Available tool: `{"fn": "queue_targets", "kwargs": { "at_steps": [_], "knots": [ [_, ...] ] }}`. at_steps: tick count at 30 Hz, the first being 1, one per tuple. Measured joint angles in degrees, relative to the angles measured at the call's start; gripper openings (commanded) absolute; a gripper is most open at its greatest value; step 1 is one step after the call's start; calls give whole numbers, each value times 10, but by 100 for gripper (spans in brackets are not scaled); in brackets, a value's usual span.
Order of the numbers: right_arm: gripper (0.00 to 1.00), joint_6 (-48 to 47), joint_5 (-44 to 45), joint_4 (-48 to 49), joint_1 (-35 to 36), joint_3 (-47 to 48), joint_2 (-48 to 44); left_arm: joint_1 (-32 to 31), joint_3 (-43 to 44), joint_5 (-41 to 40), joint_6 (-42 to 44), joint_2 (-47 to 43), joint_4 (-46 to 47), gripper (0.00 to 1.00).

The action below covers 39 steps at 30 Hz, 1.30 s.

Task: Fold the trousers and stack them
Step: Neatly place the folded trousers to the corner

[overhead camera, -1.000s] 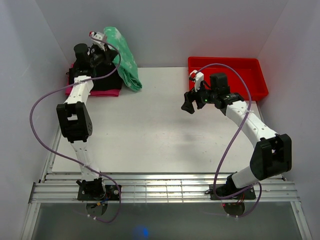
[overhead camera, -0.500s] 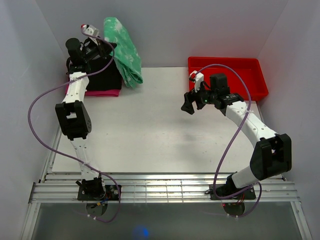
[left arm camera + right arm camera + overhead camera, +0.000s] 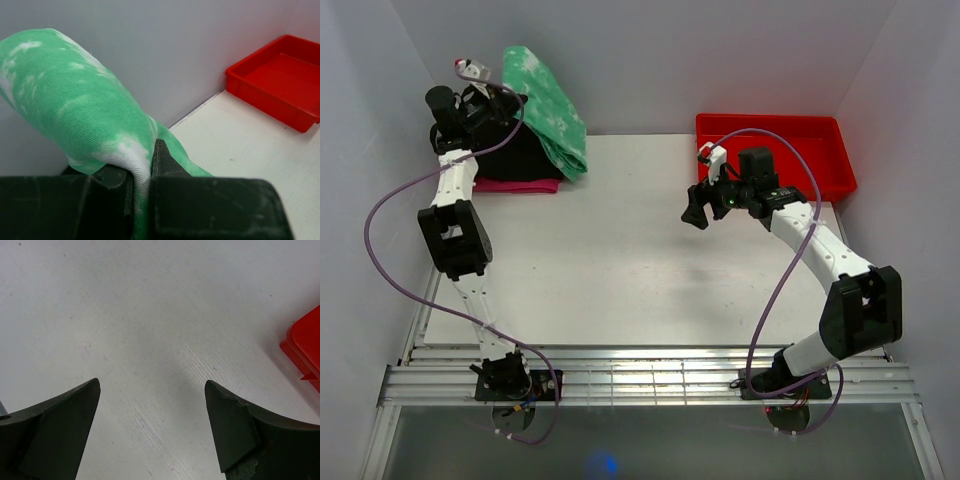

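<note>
My left gripper comes down next, moving left in the top view, and releases the trousers [image 3: 548, 108] on the black garment [image 3: 514, 160], since they still hang above the stack.
The trousers [image 3: 548, 108], bright green with white tie-dye blotches, hang bunched in the air at the back left, above the stacked garments. My left gripper [image 3: 498, 97] is shut on the trousers. In the left wrist view a fold of the trousers [image 3: 75, 110] is pinched between the black fingers [image 3: 167, 165] of the left gripper [image 3: 149, 167], and the rest of the cloth bulges up and to the left. My right gripper [image 3: 698, 212] hovers open over the bare table at centre right. Nothing lies between its fingertips [image 3: 227, 420] in the right wrist view.
A black garment [image 3: 520, 158] lies on a pink garment [image 3: 525, 185] at the back left corner, under the hanging trousers. A red tray [image 3: 840, 165] stands at the back right, its wall [image 3: 265, 102] also in the left wrist view. White walls close in the table.
My left gripper has moved left and back with the trousers, and the cloth's lower end has drawn away from the table toward the black garment. The right arm has not moved.
</note>
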Motion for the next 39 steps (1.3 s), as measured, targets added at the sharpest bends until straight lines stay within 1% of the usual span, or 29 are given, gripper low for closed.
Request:
{"fn": "queue_targets", "kwargs": {
  "at_steps": [4, 8, 12, 17, 22, 27, 34, 35, 36, 37, 38, 39],
  "knots": [
    [90, 0, -2, 0, 0, 0, 3, 36, -27, -4, 32, 0, -13, 0],
    [90, 0, -4, 0, 0, 0, 11, 65, -36, -19, 66, 0, -35, 0],
    [90, 0, -6, 0, 0, 0, 18, 78, -38, -56, 114, 0, -52, 0],
    [90, 0, -7, -1, 0, 0, 23, 79, -38, -126, 186, 21, -61, 0],
    [90, 0, -7, -2, 0, 0, 30, 81, -38, -214, 248, 66, -65, 0],
    [90, 0, -9, -2, 0, 0, 38, 81, -41, -296, 293, 111, -68, 0],
    [90, 0, -11, -2, 0, 0, 39, 76, -45, -390, 325, 140, -59, 0],
    [90, 0, -11, -2, 0, 0, 39, 75, -46, -404, 330, 140, -57, 7],
    [90, 0, -11, -2, 0, 0, 39, 74, -46, -416, 333, 140, -56, 20],
    [90, 0, -11, -2, 0, 0, 39, 74, -47, -426, 337, 140, -54, 39],
    [90, 0, -11, -2, 0, 0, 39, 73, -47, -436, 342, 140, -53, 45],
    [90, 0, -11, -2, 0, 0, 39, 73, -50, -448, 342, 140, -49, 49]
  ]
}}
